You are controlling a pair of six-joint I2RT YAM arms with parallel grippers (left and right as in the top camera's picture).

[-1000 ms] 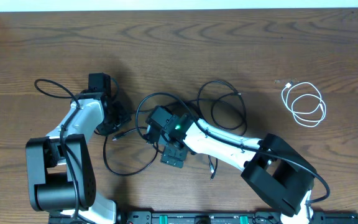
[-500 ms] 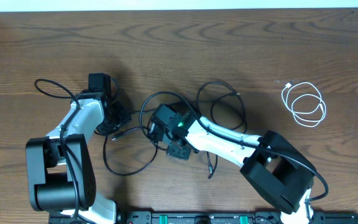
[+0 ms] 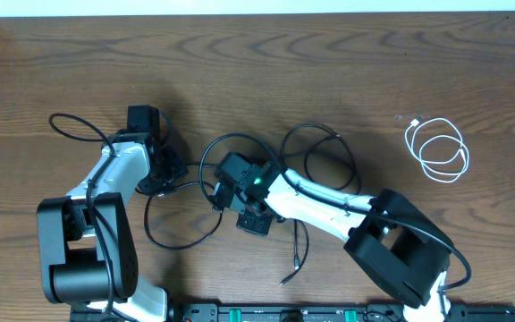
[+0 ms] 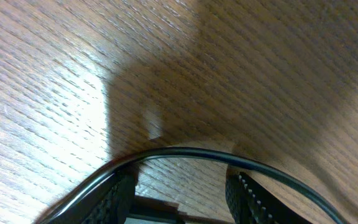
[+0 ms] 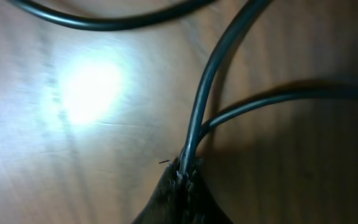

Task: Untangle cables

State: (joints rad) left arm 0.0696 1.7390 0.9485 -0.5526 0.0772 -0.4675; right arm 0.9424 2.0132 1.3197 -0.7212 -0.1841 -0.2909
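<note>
I next need my right gripper to lift its piece of cable, carry it toward the white cable, go down over the black loops and let go of it, because another branches off beside it.
Several black cables (image 3: 320,143) loop across the middle of the table, with one loop (image 3: 179,234) lower left and a loose plug end (image 3: 293,266) near the front. A white cable (image 3: 437,148) lies coiled apart at the right. My right gripper (image 3: 222,195) is shut on a black cable (image 5: 207,93), which rises straight out of the closed fingertips of that gripper (image 5: 187,177); a second strand (image 5: 278,98) branches off beside it. My left gripper (image 3: 162,179) stands open, its fingers (image 4: 120,196) apart over bare wood, and a black cable (image 4: 185,151) lies across their tips.
The left arm's own thicker black wire (image 3: 74,125) loops at the far left. Both arm bases stand at the front edge (image 3: 284,313). The table's back edge (image 3: 257,12) runs along the top.
My right gripper has shut on a black cable. The middle loops shifted and the loose plug end slid toward the front. The left gripper has not moved.
</note>
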